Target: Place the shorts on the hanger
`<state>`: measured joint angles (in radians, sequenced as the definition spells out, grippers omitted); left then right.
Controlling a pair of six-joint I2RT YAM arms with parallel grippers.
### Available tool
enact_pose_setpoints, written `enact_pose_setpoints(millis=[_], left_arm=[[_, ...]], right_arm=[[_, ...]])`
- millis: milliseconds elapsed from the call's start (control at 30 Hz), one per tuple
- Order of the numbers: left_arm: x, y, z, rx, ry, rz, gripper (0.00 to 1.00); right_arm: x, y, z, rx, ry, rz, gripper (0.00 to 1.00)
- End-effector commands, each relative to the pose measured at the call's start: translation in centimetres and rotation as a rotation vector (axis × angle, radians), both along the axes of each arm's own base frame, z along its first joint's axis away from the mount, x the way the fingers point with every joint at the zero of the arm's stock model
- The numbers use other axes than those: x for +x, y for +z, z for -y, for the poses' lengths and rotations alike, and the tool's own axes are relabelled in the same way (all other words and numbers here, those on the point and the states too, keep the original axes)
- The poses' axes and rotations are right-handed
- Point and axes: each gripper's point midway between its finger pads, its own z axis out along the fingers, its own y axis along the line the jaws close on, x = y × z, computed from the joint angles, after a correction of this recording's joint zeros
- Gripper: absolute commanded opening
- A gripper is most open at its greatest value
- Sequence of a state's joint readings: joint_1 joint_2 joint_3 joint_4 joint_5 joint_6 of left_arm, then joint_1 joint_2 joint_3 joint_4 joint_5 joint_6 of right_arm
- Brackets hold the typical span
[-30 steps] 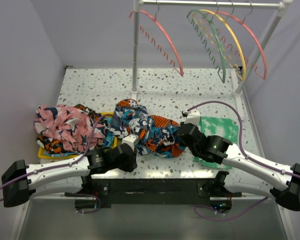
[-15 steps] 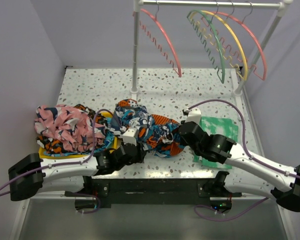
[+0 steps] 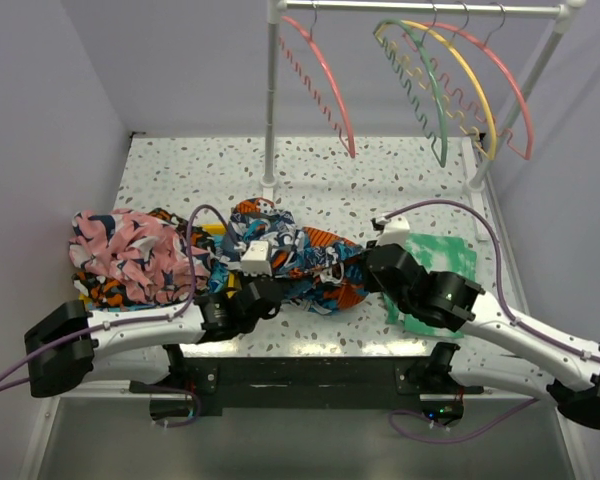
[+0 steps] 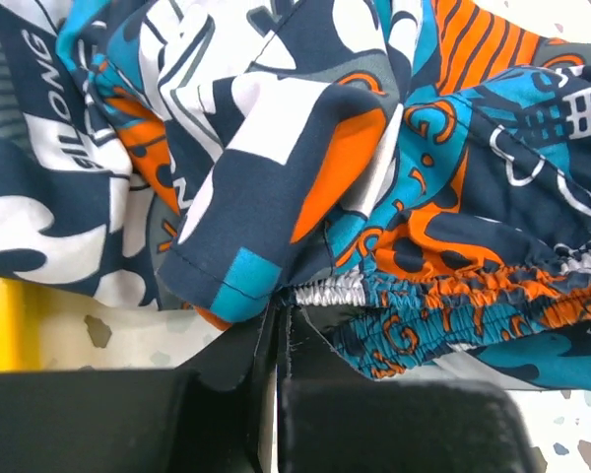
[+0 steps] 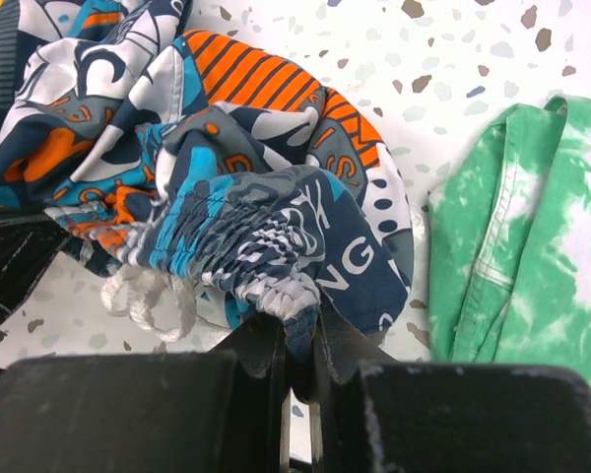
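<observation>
The shorts (image 3: 298, 258) are bunched up, so my right gripper needs to lift the gathered waistband next. Then it should lower the waistband onto the tabletop (image 3: 376, 312) beside the green tie-dye cloth and release it.
The shorts (image 3: 298, 258), in an orange, teal, navy and white print, lie bunched at the table's middle. My left gripper (image 3: 272, 280) is at their near left edge. In the left wrist view its jaws (image 4: 279, 317) are shut on the gathered waistband of the shorts (image 4: 305, 168). My right gripper (image 3: 346, 270) is at their right edge. In the right wrist view it (image 5: 300, 340) is shut on the gathered waistband of the shorts (image 5: 236, 207), with the white drawstring (image 5: 143, 296) hanging loose. The coral-pink hanger (image 3: 325, 88) with a zigzag strip hangs alone at the rail's left end.
A pink-and-navy garment (image 3: 130, 252) lies on a yellow tray (image 3: 92, 304) at the left. A green tie-dye cloth (image 3: 442, 262) lies at the right, under my right arm. The rack post (image 3: 271, 110) stands behind the shorts. Green (image 3: 436, 105), yellow (image 3: 472, 95) and another pink hanger (image 3: 515, 95) hang at the right.
My left gripper has moved forward into the shorts' near edge, bunching them. My right gripper has shifted slightly to the right. The coral-pink hanger has swung a little to the left.
</observation>
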<state>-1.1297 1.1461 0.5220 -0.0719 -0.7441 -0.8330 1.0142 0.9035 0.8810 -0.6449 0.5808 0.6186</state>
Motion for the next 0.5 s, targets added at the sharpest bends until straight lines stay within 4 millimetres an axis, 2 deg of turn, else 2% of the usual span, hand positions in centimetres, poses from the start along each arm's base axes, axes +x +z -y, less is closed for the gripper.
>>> enact_pose_setpoints(millis=[0,33,67,100,133,167,200,233,267,300,333,367,400,433,467], left_arm=[[2.0,6.3,0.9,0.023,0.002,0.113,0.00],[2.2,8.2,1.1,0.017,-0.017,0.136,0.00],[2.6,11.9,2.0,-0.024,-0.029,0.176,0.00],[2.5,13.2,1.9,0.026,-0.071,0.181,0.00],[2.5,15.0,2.1,0.023,-0.091,0.191,0.00],[2.8,19.6,2.8,-0.036,-0.103,0.232,0.00],[2.5,20.4,2.8,0.012,-0.142,0.222,0.00],[2.5,22.1,2.9,0.006,-0.152,0.232,0.00],[2.5,26.5,2.9,-0.051,-0.155,0.277,0.00],[2.4,27.1,2.8,-0.008,-0.170,0.266,0.00],[2.3,31.0,2.5,-0.060,-0.167,0.310,0.00],[2.2,32.5,2.3,-0.066,-0.172,0.323,0.00],[2.2,32.8,2.4,-0.029,-0.188,0.318,0.00],[2.0,35.9,2.1,-0.069,-0.187,0.356,0.00],[2.1,36.9,1.9,-0.069,-0.186,0.369,0.00]], right_arm=[[0.0,3.0,0.8,0.018,0.000,0.053,0.00],[0.2,4.6,1.3,0.032,-0.016,0.085,0.00],[0.3,5.4,1.6,0.034,-0.021,0.103,0.00],[0.3,6.2,2.1,0.015,-0.019,0.121,0.00],[0.6,8.6,2.7,0.037,-0.044,0.165,0.00],[0.6,9.7,3.0,0.041,-0.050,0.185,0.00],[0.6,10.8,3.5,0.026,-0.047,0.207,0.00],[0.6,13.5,3.8,0.060,-0.054,0.245,0.00],[0.8,14.6,4.3,0.059,-0.070,0.265,0.00],[0.6,15.7,4.8,0.046,-0.065,0.279,0.00],[0.4,18.4,5.3,0.093,-0.075,0.313,0.00],[0.3,19.4,5.6,0.089,-0.068,0.330,0.00],[0.0,21.7,6.1,0.131,-0.071,0.363,0.00],[-0.1,22.7,6.4,0.143,-0.072,0.380,0.00],[0.0,23.6,6.6,0.133,-0.073,0.398,0.00]])
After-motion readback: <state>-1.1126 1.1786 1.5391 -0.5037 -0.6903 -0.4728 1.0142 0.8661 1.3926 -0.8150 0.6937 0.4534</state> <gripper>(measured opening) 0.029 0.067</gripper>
